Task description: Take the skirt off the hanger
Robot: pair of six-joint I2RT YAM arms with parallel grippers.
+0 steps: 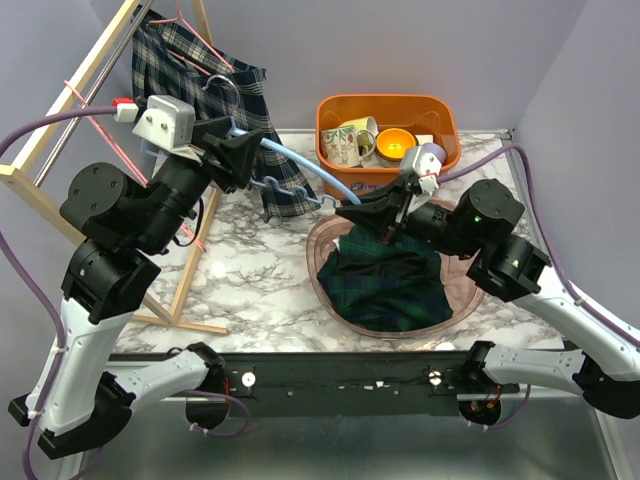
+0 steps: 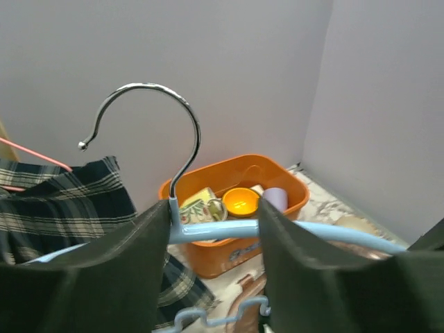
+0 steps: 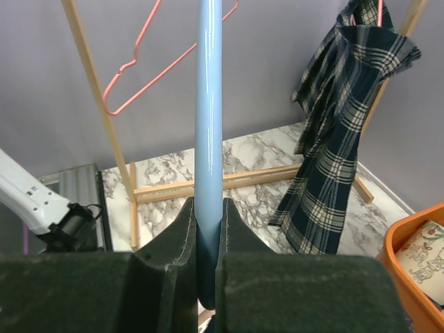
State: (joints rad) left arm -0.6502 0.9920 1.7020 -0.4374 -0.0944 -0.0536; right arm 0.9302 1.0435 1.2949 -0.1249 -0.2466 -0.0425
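I need to swing my right gripper outward and to the left in the top view next and release the hanger on the rack's metal bar, since the skirt is off.
A light blue hanger [image 1: 300,165] with a metal hook is held bare in the air between my two arms. A dark green plaid skirt [image 1: 390,280] lies crumpled in a brownish basin [image 1: 318,262] on the table, off the hanger. My left gripper [image 1: 240,150] is open, its fingers apart either side of the hanger's bar [image 2: 215,231] beside the hook [image 2: 187,125]. My right gripper [image 1: 345,212] is shut on the hanger's other arm, which runs straight up between its fingers in the right wrist view [image 3: 208,104].
A second navy plaid skirt [image 1: 200,70] hangs on the wooden rack [image 1: 60,130] at the back left, with pink hangers [image 3: 159,62]. An orange bin [image 1: 440,110] holding mugs and a bowl stands at the back.
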